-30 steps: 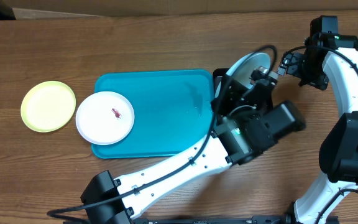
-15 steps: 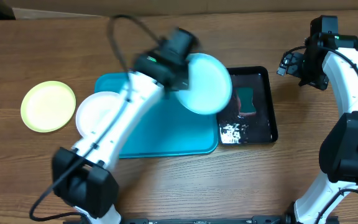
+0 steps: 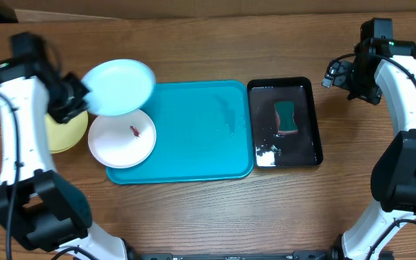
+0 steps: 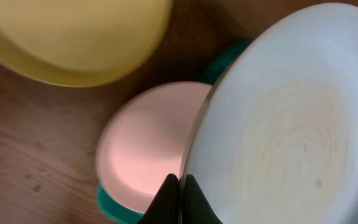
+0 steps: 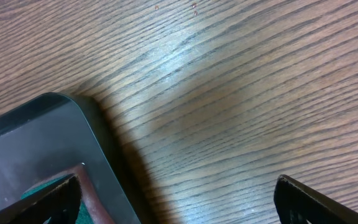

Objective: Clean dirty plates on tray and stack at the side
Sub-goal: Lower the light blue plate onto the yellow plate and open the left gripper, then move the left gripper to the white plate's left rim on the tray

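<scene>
My left gripper moves down and to the left in the overhead view next, over the yellow-green plate [image 3: 58,133] [image 4: 79,32], since that plate already lies beside the tray.
My left gripper [image 3: 78,97] is shut on the rim of the light blue plate [image 3: 119,87] and holds it in the air over the tray's left end. In the left wrist view my fingertips [image 4: 178,198] pinch that plate's [image 4: 291,124] edge. The white plate [image 3: 121,139], with a reddish smear, lies on the left end of the turquoise tray [image 3: 193,130]. The yellow-green plate [image 3: 58,133] lies on the table left of the tray, partly hidden by my arm. My right gripper [image 3: 333,75] is open and empty above the table, right of the black tray.
A glossy black tray [image 3: 305,141] holding a green sponge [image 3: 286,117] and some foam stands right of the turquoise tray. Its corner shows in the right wrist view [image 5: 42,134]. Bare wood lies around the right gripper [image 5: 179,208].
My left arm has swung the light blue plate from over the black tray leftward across the turquoise tray to above the white plate. The right arm has not moved.
</scene>
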Motion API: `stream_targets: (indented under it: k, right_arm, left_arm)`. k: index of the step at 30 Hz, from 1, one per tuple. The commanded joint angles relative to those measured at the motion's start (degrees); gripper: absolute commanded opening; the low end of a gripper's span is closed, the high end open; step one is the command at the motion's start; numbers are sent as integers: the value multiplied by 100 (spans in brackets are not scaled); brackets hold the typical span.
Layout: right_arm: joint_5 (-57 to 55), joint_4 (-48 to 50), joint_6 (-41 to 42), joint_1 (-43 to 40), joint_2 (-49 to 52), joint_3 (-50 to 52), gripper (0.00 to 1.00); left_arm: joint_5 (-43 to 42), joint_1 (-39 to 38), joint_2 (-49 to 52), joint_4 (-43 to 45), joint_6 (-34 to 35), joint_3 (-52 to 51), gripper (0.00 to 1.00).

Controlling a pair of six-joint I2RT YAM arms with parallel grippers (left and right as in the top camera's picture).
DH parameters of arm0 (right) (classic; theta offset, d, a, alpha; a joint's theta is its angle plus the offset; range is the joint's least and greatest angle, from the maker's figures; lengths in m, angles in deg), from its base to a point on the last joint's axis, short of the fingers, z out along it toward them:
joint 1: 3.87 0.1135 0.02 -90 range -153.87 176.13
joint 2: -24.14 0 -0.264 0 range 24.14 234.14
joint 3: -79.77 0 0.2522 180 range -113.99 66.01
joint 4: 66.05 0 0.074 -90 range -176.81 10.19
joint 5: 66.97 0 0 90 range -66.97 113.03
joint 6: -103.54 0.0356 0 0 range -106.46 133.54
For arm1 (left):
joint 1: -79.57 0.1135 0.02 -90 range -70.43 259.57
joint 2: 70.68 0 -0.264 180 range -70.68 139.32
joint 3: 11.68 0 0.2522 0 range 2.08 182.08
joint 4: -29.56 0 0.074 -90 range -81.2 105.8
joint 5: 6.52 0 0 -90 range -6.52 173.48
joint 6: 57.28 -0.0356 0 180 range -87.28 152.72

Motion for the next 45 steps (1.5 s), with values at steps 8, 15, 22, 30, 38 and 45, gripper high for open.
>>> stream_targets:
  k: [8,15,22,30,38,45]
  right_arm:
    - [-15,31,24,-4,-33,-39,100]
    - [-15,31,24,-4,-33,-37,100]
    - [-15,31,24,-4,-33,-37,100]
    - [-15,31,24,-4,-33,-37,100]
    - [-15,31,24,-4,-33,-37,100]
    - [-15,31,24,-4,-33,-37,100]
  left_arm:
    - [1274,1869,13,-87,212,116,4]
    - [1709,2048,22,345,343,-61,4]
    - [1676,1858,22,1292,341,-964,4]
    - [1674,1797,24,2085,116,-1314,6]
    - [791,1794,22,2203,-76,-1307,80]
    - [-24,1554,-153,1591,-247,-1259,76]
